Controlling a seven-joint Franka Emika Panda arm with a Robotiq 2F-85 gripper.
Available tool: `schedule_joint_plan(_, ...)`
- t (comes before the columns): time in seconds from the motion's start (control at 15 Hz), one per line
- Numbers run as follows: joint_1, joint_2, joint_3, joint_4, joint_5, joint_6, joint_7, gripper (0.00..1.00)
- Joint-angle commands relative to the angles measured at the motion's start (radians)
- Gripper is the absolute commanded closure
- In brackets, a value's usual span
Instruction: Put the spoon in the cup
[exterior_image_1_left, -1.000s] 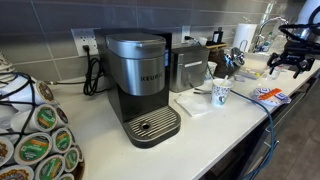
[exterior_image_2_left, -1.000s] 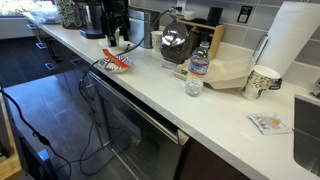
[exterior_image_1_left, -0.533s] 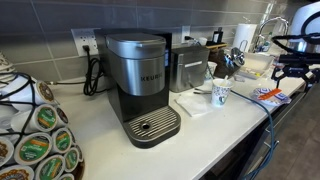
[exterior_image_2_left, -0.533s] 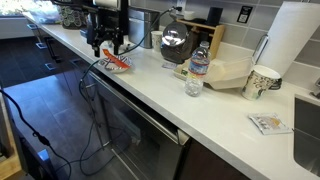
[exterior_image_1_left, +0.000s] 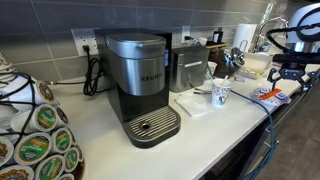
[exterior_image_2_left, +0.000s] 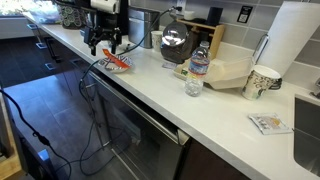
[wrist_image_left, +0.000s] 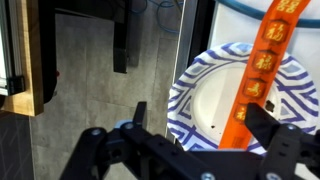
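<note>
The orange printed piece is below and off-centre between my fingers, so I will move my open gripper to the right in the wrist view and down onto it.
The small white cup (exterior_image_1_left: 221, 93) with a blue-green pattern stands on the counter, right of the coffee machine. A thin dark utensil (exterior_image_1_left: 203, 92), probably the spoon, lies on a white napkin beside it. My gripper (exterior_image_1_left: 286, 70) is open and empty, well right of the cup. It hovers over a blue-patterned paper plate (exterior_image_1_left: 268, 96), as an exterior view (exterior_image_2_left: 105, 42) also shows. In the wrist view the plate (wrist_image_left: 205, 100) and an orange printed strip (wrist_image_left: 262, 60) lying across it are to the right, partly under my right finger.
A grey Keurig machine (exterior_image_1_left: 140, 80) and a metal appliance (exterior_image_1_left: 188, 65) stand by the wall. A rack of coffee pods (exterior_image_1_left: 35, 130) is at the front. A glass jar (exterior_image_2_left: 176, 42), water bottle (exterior_image_2_left: 197, 72) and another paper cup (exterior_image_2_left: 262, 82) stand along the counter. The counter edge (wrist_image_left: 185, 40) drops to the floor.
My gripper has come down and a little sideways, and now hangs just over the patterned plate. The cup and the utensil have not moved.
</note>
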Motion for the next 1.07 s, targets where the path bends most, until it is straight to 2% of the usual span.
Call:
schedule_joint_plan(0.0,0.008,0.019,-0.002,-0.005,0.043,0.065,0.018,0.00)
schedule_joint_plan(0.27,0.014,0.046,-0.003,-0.012,0.058,0.186,0.027,0.01)
schedule_joint_plan(0.4,0.019,0.062,-0.006,-0.011,0.044,0.228,0.041,0.06)
schedule_joint_plan(0.47,0.022,0.069,-0.009,-0.014,0.027,0.251,0.055,0.14)
schedule_joint_plan(0.53,0.024,0.077,-0.012,-0.014,0.020,0.264,0.063,0.15)
schedule_joint_plan(0.6,0.026,0.083,-0.014,-0.015,0.017,0.277,0.070,0.25)
schedule_joint_plan(0.67,0.027,0.089,-0.017,-0.016,0.015,0.289,0.075,0.28)
schedule_joint_plan(0.93,0.028,0.107,-0.026,-0.015,0.016,0.309,0.082,0.65)
schedule_joint_plan(1.0,0.029,0.110,-0.027,-0.014,0.019,0.308,0.081,0.70)
